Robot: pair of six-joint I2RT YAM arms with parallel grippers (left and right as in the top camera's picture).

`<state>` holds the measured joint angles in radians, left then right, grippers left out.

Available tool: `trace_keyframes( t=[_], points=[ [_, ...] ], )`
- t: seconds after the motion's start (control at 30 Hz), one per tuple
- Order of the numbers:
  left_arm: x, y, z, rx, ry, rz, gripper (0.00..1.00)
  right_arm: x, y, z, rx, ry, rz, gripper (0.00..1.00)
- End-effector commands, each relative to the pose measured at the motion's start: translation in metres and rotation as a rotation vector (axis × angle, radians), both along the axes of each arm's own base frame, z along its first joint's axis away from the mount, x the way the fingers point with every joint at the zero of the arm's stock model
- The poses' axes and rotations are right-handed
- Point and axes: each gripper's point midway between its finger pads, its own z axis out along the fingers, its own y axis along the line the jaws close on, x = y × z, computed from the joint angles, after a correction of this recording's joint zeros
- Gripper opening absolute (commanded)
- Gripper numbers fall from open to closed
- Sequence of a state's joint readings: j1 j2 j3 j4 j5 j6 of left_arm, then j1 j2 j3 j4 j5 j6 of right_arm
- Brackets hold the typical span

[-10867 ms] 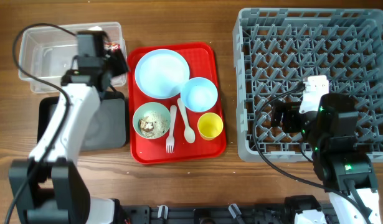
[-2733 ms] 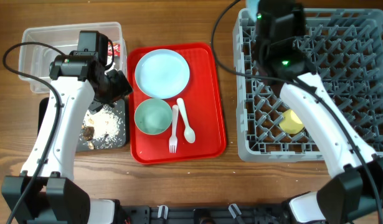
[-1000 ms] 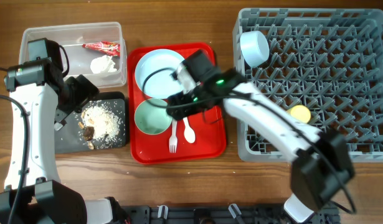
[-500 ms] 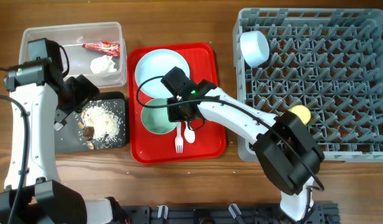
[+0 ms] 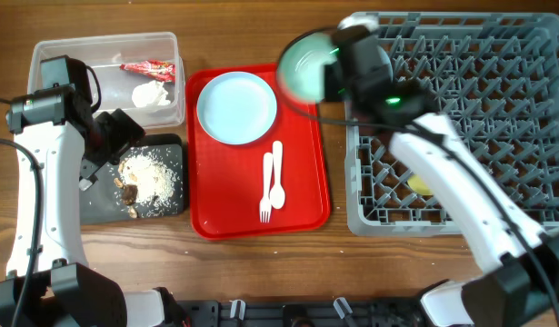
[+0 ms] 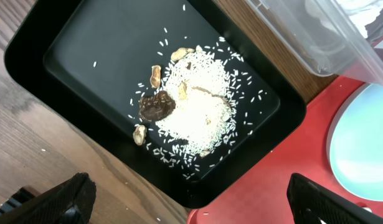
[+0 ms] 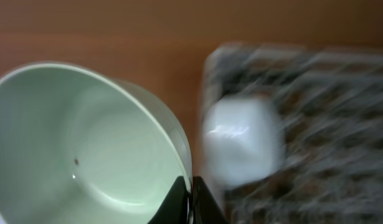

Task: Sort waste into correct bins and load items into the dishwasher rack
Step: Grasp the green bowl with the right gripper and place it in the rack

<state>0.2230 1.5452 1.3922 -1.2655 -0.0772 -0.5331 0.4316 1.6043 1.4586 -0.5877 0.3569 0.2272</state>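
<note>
I will swing my right gripper to its right in the overhead view next, to the empty rack wires beside the pale blue bowl. There I will turn it, lower it and release the pale green bowl's rim.
My right gripper is shut on the rim of the pale green bowl. The bowl hangs tilted and blurred at the far left corner of the grey dishwasher rack. The pale blue bowl sits in the rack just beyond it, and the yellow cup lies lower in the rack. My left gripper stands open and empty over the black tray holding food scraps.
The red serving tray holds the pale blue plate, the white fork and the spoon. The clear tub at the far left holds the red wrapper and the white napkin.
My right gripper has lifted the green bowl off the red tray and carried it up and right to the rack's corner. Fork and spoon have shifted slightly. The left arm has moved.
</note>
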Motion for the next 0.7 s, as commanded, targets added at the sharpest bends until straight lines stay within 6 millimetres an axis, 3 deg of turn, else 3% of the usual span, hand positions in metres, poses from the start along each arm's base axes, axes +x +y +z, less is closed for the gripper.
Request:
trace_keyframes(
  t=[0.0, 0.03, 0.1, 0.17, 0.23, 0.3, 0.43, 0.67],
  points=[
    [0.001, 0.0, 0.006, -0.003, -0.031, 0.009, 1.0, 0.021, -0.097, 0.044, -0.432, -0.105, -0.129, 0.04],
    [0.002, 0.0, 0.007, -0.003, -0.032, 0.009, 1.0, 0.025, -0.118, 0.051, -0.544, -0.1, -0.136, 0.04],
    [0.004, 0.0, 0.007, -0.002, -0.04, 0.009, 1.0, 0.026, -0.171, 0.074, -0.697, -0.122, -0.344, 0.04],
    [0.004, 0.001, 0.007, -0.001, -0.043, 0.009, 1.0, 0.028, -0.205, 0.08, -0.762, -0.127, -0.489, 0.04],
    [0.004, 0.001, 0.007, 0.0, -0.043, 0.009, 1.0, 0.031, -0.223, 0.068, -0.787, -0.094, -0.549, 0.04],
    [0.004, 0.001, 0.007, 0.0, -0.044, 0.009, 1.0, 0.037, -0.236, 0.038, -0.839, -0.01, -0.577, 0.04],
    [0.004, 0.001, 0.007, 0.0, -0.044, 0.009, 1.0, 0.059, -0.235, -0.029, -0.891, 0.096, -0.555, 0.04],
    [0.006, 0.001, 0.007, 0.001, -0.05, 0.009, 1.0, 0.063, -0.217, -0.083, -0.799, 0.146, -0.512, 0.04]
  ],
)
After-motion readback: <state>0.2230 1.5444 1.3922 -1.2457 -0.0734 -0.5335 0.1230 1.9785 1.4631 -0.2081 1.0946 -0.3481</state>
